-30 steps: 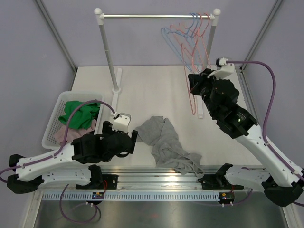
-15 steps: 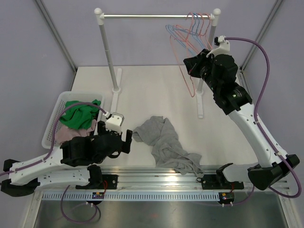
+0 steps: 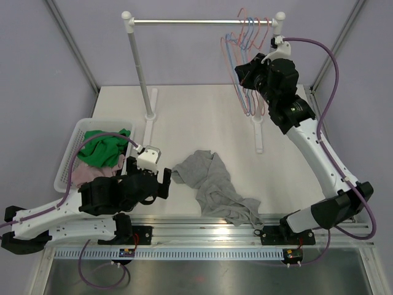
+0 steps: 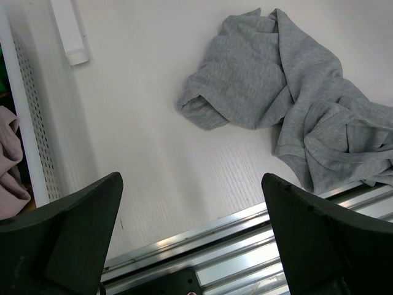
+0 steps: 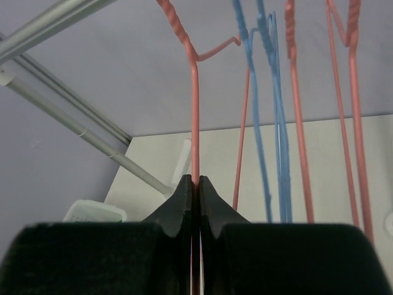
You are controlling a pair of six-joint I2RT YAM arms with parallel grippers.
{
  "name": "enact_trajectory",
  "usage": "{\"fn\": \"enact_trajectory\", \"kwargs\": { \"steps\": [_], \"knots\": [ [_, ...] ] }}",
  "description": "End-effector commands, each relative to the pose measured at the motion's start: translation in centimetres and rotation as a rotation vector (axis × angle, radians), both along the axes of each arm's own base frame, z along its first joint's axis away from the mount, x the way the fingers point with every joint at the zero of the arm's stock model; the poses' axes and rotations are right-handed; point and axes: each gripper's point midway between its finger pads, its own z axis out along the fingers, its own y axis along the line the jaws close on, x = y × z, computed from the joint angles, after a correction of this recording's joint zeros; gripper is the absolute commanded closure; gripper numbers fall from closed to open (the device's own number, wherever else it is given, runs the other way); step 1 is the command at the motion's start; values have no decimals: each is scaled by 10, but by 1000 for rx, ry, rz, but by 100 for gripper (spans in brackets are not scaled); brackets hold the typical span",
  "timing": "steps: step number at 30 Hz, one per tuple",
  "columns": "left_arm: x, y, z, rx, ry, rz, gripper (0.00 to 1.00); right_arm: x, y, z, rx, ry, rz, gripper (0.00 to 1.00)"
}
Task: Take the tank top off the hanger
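Note:
I should next move my right gripper slightly outward toward the bar and let go of the red wire hanger [image 5: 195, 110], which is bare of the tank top, because the bar is outward of the gripper.
The grey tank top [image 3: 215, 184] lies crumpled on the table, off any hanger; it also shows in the left wrist view [image 4: 288, 104]. My right gripper [image 3: 244, 72] is raised near the right end of the rail and is shut on a red wire hanger [image 5: 195, 110], whose wire is pinched between the fingertips [image 5: 184, 196]. Other red and blue hangers [image 3: 249, 34] hang on the rail beside it. My left gripper [image 3: 167, 182] is open and empty, low over the table's front edge, left of the tank top.
A clothes rail [image 3: 196, 21] on white posts stands at the back. A white basket [image 3: 73, 153] with green and pink clothes sits at the left. An aluminium track [image 3: 202, 236] runs along the front edge.
My right gripper has lifted the red hanger up and back toward the right end of the rail. My left arm drew back to the left and has since held still.

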Motion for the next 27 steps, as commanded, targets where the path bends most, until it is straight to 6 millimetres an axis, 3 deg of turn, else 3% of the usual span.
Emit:
{"fn": "enact_trajectory", "kwargs": {
  "steps": [1, 9, 16, 19, 21, 23, 26, 27],
  "knots": [
    [2, -8, 5, -42, -13, -4, 1, 20, -10, 20, 9, -83, -46, 100],
    [2, -9, 4, -38, -9, -6, 1, 30, -4, 9, 40, -63, -41, 100],
    [2, -8, 5, -41, -12, -1, 1, 28, -6, 1, 79, -39, -56, 98],
    [3, -9, 5, -35, -15, -3, 1, 23, -6, 4, 82, -42, -46, 85],
    [4, -9, 7, -35, -18, 0, 1, 19, -7, 9, 83, -47, -39, 69],
    [4, -10, 6, -26, -18, 2, 1, 17, -7, 12, 78, -52, -30, 67],
    [4, -11, 5, -20, -16, 0, 1, 12, -5, 14, 54, -43, -9, 45],
    [4, -11, 5, -21, -15, 3, 1, 9, -6, 15, 55, -35, -8, 31]
  ]
}}
